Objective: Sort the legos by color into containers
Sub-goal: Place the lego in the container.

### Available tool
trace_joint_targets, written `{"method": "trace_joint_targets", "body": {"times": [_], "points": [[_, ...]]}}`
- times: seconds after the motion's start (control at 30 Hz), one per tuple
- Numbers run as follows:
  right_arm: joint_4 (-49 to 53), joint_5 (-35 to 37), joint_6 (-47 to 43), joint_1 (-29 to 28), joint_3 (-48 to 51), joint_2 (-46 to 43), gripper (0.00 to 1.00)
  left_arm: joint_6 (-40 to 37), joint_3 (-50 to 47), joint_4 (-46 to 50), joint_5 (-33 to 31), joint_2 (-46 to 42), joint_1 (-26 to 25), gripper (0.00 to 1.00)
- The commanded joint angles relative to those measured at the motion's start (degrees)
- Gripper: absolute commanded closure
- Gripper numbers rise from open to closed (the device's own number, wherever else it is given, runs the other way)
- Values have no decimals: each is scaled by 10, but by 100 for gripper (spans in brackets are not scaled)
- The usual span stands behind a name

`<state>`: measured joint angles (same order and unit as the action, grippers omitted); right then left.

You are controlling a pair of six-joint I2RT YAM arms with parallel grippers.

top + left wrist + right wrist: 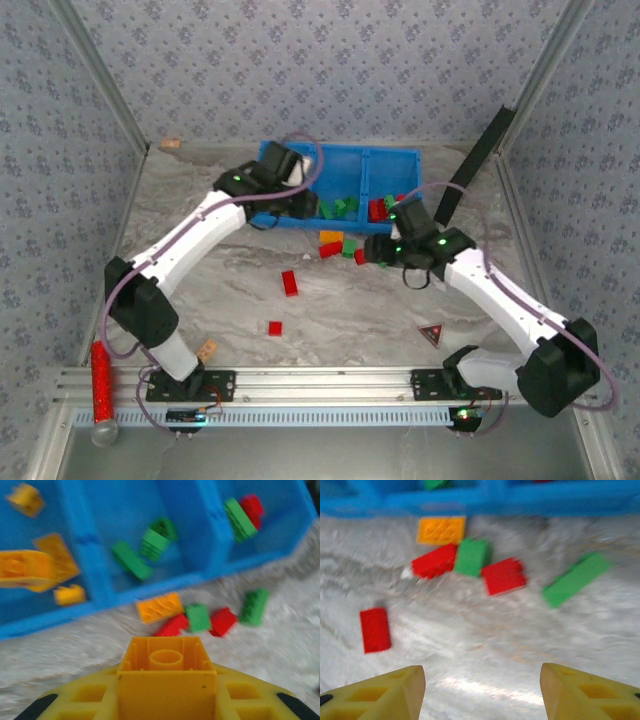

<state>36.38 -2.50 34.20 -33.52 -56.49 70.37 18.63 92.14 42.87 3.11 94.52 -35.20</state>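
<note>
My left gripper swings outward over the blue tray's section with the orange legos next and releases the orange-yellow lego (167, 672) there, since its color matches theirs.
My left gripper (167, 682) is shut on an orange-yellow lego (167, 672), hollow underside facing the camera, just in front of the blue tray (50, 622). The tray's left compartment holds orange legos (55, 562), the middle one green legos (131, 560), and the right one a green (239, 519) and some red legos (252, 504). An orange (441, 530), two red (434, 561) (503, 576) and two green legos (471, 556) (575, 579) lie on the table before the tray. My right gripper (482, 692) hangs open above bare table near them. Two more red legos (290, 283) (275, 327) lie nearer.
The blue tray (400, 155) sits at the back centre. A black-and-red triangular piece (432, 334) lies front right, a red glittery cylinder (100, 385) at the front left edge, a cork-like piece (207, 349) by the left base. A black bar (480, 160) leans at the back right.
</note>
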Motion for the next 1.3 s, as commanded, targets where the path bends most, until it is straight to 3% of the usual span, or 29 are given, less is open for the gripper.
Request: {"method": "trace_joint_targets", "body": {"times": [0.0,0.27,0.4,0.77,1.27], "points": [[-17,55,81,-80,-31,49,35,-34,-13,-33,-18,11,54,79],[45,92,86,-244,-222,249,27,-51,48,-91,-12,127,123,80],[82,95,83,-287,-304,339,23,-53,91,-104,-3,189,139,80],[100,97,118,-343,-347,423,20,-60,239,-87,3,337,153,76],[98,31,159,-365,-361,478,23,-67,261,-81,13,368,159,58]]}}
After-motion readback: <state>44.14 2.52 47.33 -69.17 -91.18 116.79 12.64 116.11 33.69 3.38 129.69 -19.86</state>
